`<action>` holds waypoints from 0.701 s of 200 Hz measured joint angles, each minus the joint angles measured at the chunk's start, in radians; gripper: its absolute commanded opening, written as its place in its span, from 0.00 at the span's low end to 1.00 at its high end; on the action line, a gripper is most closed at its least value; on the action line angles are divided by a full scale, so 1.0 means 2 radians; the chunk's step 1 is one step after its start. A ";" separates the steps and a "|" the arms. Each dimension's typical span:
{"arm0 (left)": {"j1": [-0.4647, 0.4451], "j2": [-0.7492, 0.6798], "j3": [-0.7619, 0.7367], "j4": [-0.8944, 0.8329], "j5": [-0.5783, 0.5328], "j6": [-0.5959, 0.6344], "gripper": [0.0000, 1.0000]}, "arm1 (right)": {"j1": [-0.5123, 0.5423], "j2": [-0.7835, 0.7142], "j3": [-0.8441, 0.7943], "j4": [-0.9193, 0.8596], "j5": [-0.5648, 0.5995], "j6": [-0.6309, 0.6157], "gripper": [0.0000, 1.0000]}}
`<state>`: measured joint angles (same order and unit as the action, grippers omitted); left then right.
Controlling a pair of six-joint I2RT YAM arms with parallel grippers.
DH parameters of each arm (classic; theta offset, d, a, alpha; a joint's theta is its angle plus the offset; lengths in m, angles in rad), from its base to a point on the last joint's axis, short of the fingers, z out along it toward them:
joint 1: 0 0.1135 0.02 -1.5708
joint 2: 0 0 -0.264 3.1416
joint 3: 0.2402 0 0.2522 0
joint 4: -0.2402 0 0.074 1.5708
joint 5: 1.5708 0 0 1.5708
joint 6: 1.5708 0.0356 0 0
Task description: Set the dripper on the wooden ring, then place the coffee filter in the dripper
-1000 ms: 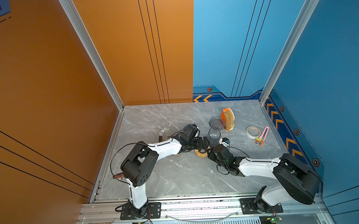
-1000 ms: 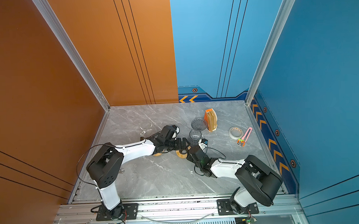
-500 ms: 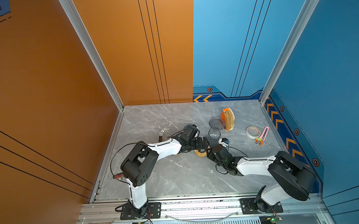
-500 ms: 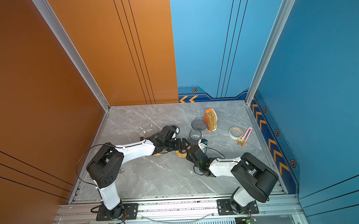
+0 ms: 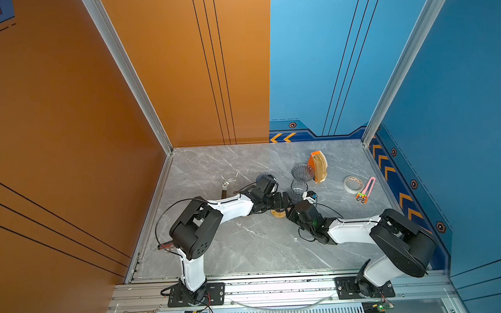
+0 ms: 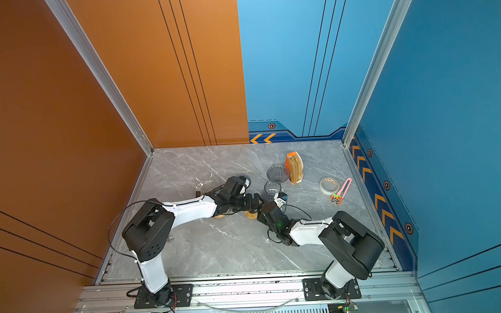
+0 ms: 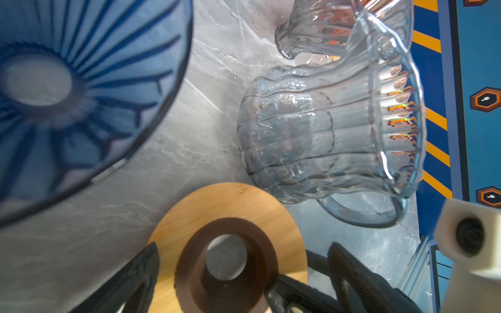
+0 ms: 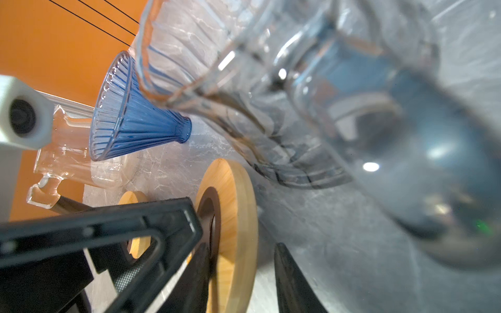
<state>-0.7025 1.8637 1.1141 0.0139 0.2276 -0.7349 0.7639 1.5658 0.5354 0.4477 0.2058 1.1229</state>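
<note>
Next I will ease my right gripper slightly up and close it across the ring's rim (image 5: 282, 214) (image 8: 242, 268), which stands between its open fingers with a gap at one.
Beige coffee filters (image 5: 320, 167) stand in an orange holder, far from both grippers. A blue ribbed dripper (image 7: 67, 89) stands upright by the left wrist. A grey ribbed dripper (image 5: 302, 172) stands behind a clear glass carafe (image 5: 299, 187). A wooden ring (image 5: 278, 213) with a brown collar lies between the grippers. My left gripper (image 7: 246, 273) is open wide and straddles the ring. My right gripper (image 8: 242, 249) is open with the ring's rim between its fingers. One finger touches the collar side; a gap shows at the other.
A glass server (image 5: 229, 178) with a dark handle sits at the left. A second wooden ring (image 8: 135, 197) lies under the left arm. A tape roll (image 5: 353, 184) and a pink tool (image 5: 367, 188) lie at the right, near the blue wall.
My right gripper has edged left onto the wooden ring's rim. The left arm has stayed where it was.
</note>
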 measured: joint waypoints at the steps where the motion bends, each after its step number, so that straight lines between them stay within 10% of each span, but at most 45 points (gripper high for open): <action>1: 0.000 0.000 0.000 0.000 0.000 0.000 0.98 | 0.000 0.001 0.000 0.000 0.000 0.000 0.38; 140: 0.004 0.000 -0.013 0.027 0.000 -0.023 0.98 | -0.003 0.015 0.020 0.013 -0.001 -0.004 0.21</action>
<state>-0.6945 1.8629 1.0889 0.0689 0.2283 -0.7799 0.7586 1.5951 0.5755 0.4728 0.2031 1.1156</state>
